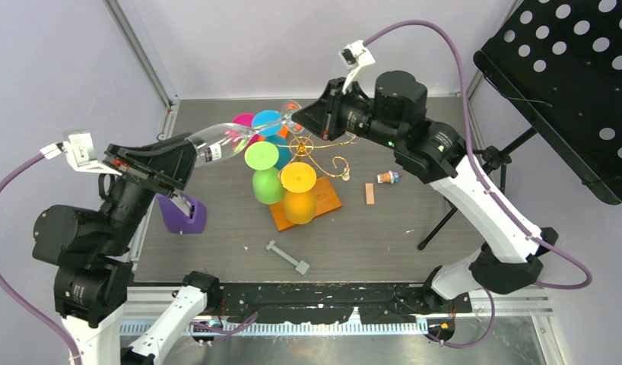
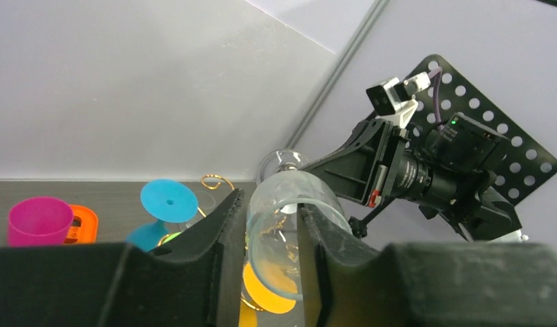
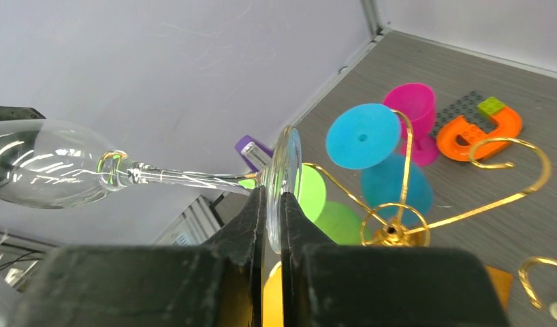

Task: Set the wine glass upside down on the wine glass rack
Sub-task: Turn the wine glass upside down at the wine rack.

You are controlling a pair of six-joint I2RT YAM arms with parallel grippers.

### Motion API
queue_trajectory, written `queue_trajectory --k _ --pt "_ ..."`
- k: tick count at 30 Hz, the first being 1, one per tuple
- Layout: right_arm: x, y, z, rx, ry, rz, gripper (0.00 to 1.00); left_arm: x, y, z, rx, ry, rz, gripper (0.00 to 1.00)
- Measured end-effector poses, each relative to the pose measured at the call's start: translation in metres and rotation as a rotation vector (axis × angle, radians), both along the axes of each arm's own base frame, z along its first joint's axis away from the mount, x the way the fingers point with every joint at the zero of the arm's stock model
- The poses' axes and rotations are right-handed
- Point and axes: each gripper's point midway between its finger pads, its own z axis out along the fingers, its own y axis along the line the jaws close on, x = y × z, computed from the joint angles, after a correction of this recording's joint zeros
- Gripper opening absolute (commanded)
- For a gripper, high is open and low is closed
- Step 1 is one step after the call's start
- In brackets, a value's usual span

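The wine glass's bowl should turn toward my base as my right gripper draws back next. My right gripper will then release the wine glass's foot (image 3: 284,170) over the yellow glass (image 3: 273,298), because my left gripper should have taken hold of the foot by then.
A clear wine glass (image 1: 217,141) lies on its side in the air, stretched between both arms above the left of the rack. My right gripper (image 3: 274,197) is shut on the edge of the wine glass's round foot (image 3: 284,170). My left gripper (image 2: 272,204) is at the bowl's rim (image 2: 289,197); its jaws stand apart, wider than the thin wall between them. The wine glass rack (image 1: 302,144) is gold wire on an orange base (image 1: 327,199). Green (image 1: 261,156), yellow (image 1: 299,179) and blue (image 1: 267,122) plastic glasses hang upside down on it.
A pink cup (image 3: 415,109) and an orange brick piece (image 3: 476,126) sit behind the rack. A purple metronome (image 1: 182,215) stands near the left arm. A grey bar (image 1: 287,257), a wooden block (image 1: 369,194) and a small bottle (image 1: 388,177) lie on the table. A black perforated stand (image 1: 566,76) rises at right.
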Motion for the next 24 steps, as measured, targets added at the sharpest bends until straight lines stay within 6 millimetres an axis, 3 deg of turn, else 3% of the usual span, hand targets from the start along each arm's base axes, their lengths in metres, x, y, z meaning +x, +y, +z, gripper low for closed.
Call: queue_trajectory --k 10,12,18,24 --pt "0.016 -0.081 0.011 -0.031 -0.116 -0.245 0.05 -0.004 -0.009 0.002 -0.004 -0.022 -0.06 0.39" --pt "0.017 -0.095 0.018 -0.04 -0.155 -0.28 0.05 -0.006 -0.01 0.003 -0.01 -0.028 -0.066 0.43" --pt "0.007 -0.111 0.03 -0.115 -0.305 -0.259 0.05 -0.011 -0.013 0.005 0.016 -0.046 -0.09 0.55" --pt "-0.017 -0.115 0.032 -0.219 -0.502 -0.133 0.05 -0.035 -0.031 0.035 0.09 -0.141 -0.221 0.58"
